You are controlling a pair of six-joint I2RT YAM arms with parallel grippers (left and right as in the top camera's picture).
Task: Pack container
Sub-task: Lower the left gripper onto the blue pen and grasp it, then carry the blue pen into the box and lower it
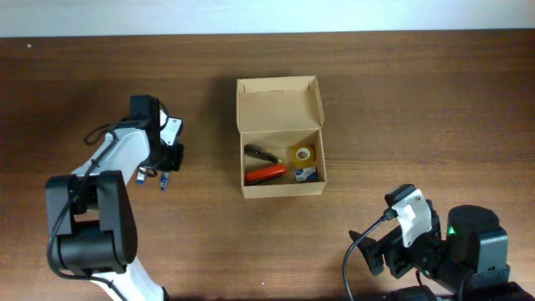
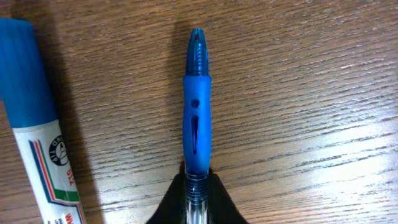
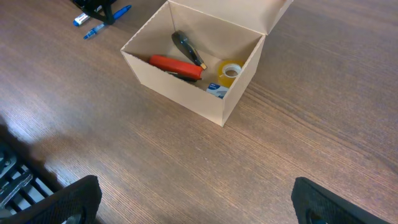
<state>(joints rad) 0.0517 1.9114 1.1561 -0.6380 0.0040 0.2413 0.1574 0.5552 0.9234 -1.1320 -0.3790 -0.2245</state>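
Observation:
The container's sides are higher than the tabletop, so I need to raise my left gripper next, swing over the container's opening, lower it between black pen and red tool [image 1: 265,173] and let go.
The tan cardboard container [image 1: 282,190] stands open mid-table with its flap lid [image 1: 278,106] raised at the back. Inside lie a thick black tool with a metal tip [image 1: 262,154], a red tool [image 1: 265,173], a yellow tape roll [image 1: 303,154] and a small blue-white item [image 1: 304,174]. The container also shows in the right wrist view [image 3: 177,93]. My left gripper [image 2: 198,202] is shut on the clear barrel of a blue pen [image 2: 196,118], low over the table, left of the container. A white marker with a blue cap [image 2: 34,130] lies beside it. My right gripper [image 3: 199,202] is open and empty near the front right.
The blue pen [image 1: 164,181] and the marker [image 1: 144,174] sit under the left gripper in the overhead view. The table's far edge runs along the top [image 1: 267,33]. The right arm's base [image 1: 468,247] fills the front right corner.

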